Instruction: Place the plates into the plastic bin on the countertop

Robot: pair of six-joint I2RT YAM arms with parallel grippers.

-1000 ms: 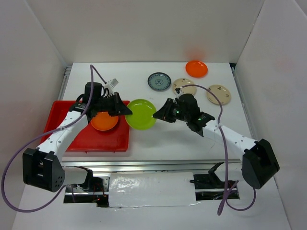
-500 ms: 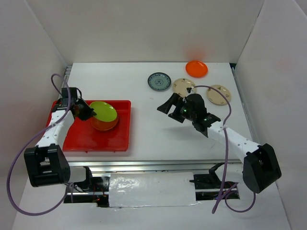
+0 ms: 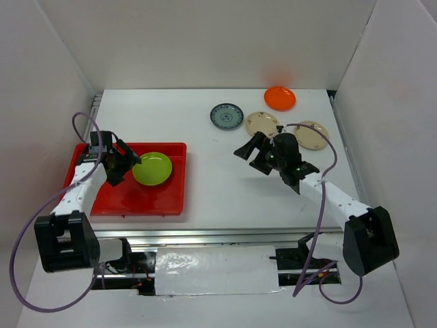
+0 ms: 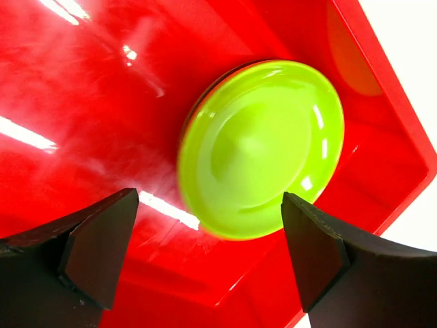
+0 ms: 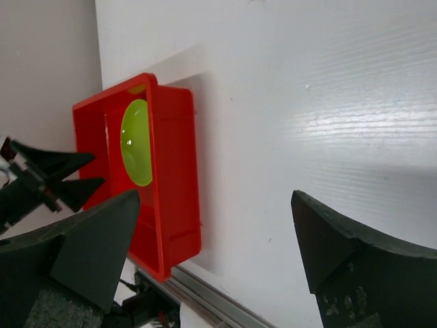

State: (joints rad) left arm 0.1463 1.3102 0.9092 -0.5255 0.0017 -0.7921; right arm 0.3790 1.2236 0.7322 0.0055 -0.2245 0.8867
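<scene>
The cream floral plate is still outside the bin, so my right gripper will next lower and move outward to that plate's rim facing the second cream plate.
The lime green plate lies flat in the red plastic bin at the left of the countertop, covering the orange plate beneath it. My left gripper hovers just left of that plate, open and holding nothing. In the left wrist view the lime plate sits beyond the left gripper on the bin floor. My right gripper hangs open and holding nothing over the middle of the countertop, its wrist view looking at the bin and lime plate.
Further plates lie on the countertop at the back right: a blue-grey patterned one, a cream floral one, a second cream one partly behind the right arm's cable, and an orange one. White walls enclose three sides.
The left gripper carried the lime plate from the right gripper into the bin, then opened and let it drop flat onto the orange plate. The right gripper opened and drew back to the right.
</scene>
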